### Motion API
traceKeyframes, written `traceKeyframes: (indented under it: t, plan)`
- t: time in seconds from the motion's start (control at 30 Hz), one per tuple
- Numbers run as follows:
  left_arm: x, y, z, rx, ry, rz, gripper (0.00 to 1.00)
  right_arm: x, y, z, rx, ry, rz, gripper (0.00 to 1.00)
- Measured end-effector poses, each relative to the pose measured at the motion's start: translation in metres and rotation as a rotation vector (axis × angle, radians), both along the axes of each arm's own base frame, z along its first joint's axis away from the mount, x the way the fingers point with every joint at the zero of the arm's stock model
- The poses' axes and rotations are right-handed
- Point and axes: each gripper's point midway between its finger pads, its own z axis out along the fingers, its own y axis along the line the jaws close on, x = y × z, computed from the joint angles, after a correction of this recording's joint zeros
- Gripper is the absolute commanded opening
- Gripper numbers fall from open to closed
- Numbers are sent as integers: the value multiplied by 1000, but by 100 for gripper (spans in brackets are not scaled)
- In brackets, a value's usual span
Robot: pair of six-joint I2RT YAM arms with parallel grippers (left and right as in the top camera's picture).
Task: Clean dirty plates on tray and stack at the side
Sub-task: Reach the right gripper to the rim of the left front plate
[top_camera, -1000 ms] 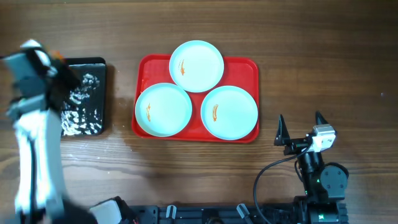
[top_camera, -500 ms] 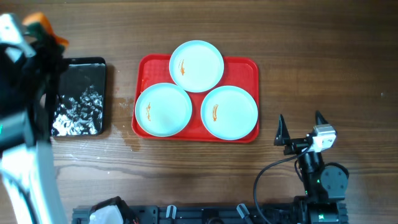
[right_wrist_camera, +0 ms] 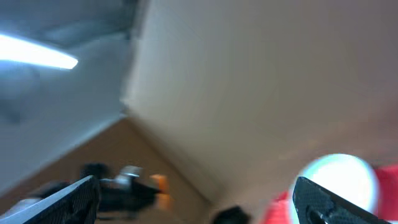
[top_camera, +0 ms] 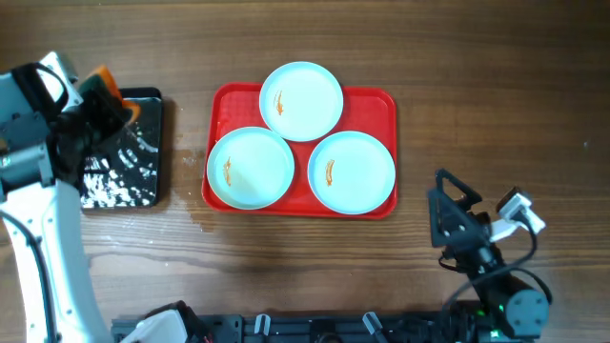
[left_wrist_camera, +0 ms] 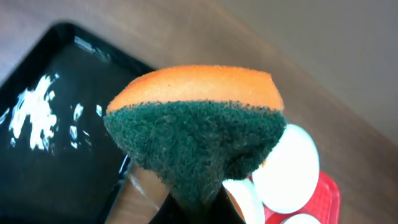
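Observation:
The right gripper lowers across the red tray (top_camera: 217,105) to the inner rim of the front plate (top_camera: 293,170) nearest the sponge next, where bare tray leaves room for a finger.
Three pale mint plates lie on the red tray (top_camera: 217,105): one at the back (top_camera: 301,101), one front left (top_camera: 250,168), one front right (top_camera: 352,171), each with a small orange smear. My left gripper (top_camera: 103,95) is shut on an orange and green sponge (left_wrist_camera: 196,127) and holds it above the right end of the black tray (top_camera: 124,186). My right gripper (top_camera: 448,210) is open and empty, raised off the table to the right of the red tray. In the blurred right wrist view a plate (right_wrist_camera: 339,180) and the red tray's edge (right_wrist_camera: 280,208) show.
The glossy black tray with water glinting white in it stands at the far left of the wooden table (top_camera: 477,76), about a hand's width from the red tray. Wet streaks mark the wood between the black tray and the red tray. Arm bases and cables lie along the front edge.
My left gripper has swung with the sponge from the far left edge to above the black tray's right end. My right arm has lifted and turned, its fingers now pointing toward the red tray.

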Motion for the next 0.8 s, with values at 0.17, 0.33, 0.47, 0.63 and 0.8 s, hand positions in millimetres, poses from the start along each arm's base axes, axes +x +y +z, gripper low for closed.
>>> traceKeyframes:
  t: [0.17,0.33,0.47,0.63,0.8]
  plan:
    - [4,1,-22,-29,70,1,4,7,11,23,-110,186,41,100]
    - [4,1,-23,-33,73,0,4,31,21,30,-461,500,129,100]
    - [3,0,-24,-37,77,-2,4,61,30,28,-735,702,276,99]
    - [-1,-2,-28,-49,101,0,4,105,70,21,-893,738,448,100]
    - [-8,-5,-33,-65,136,1,6,120,116,-27,-957,802,605,68]
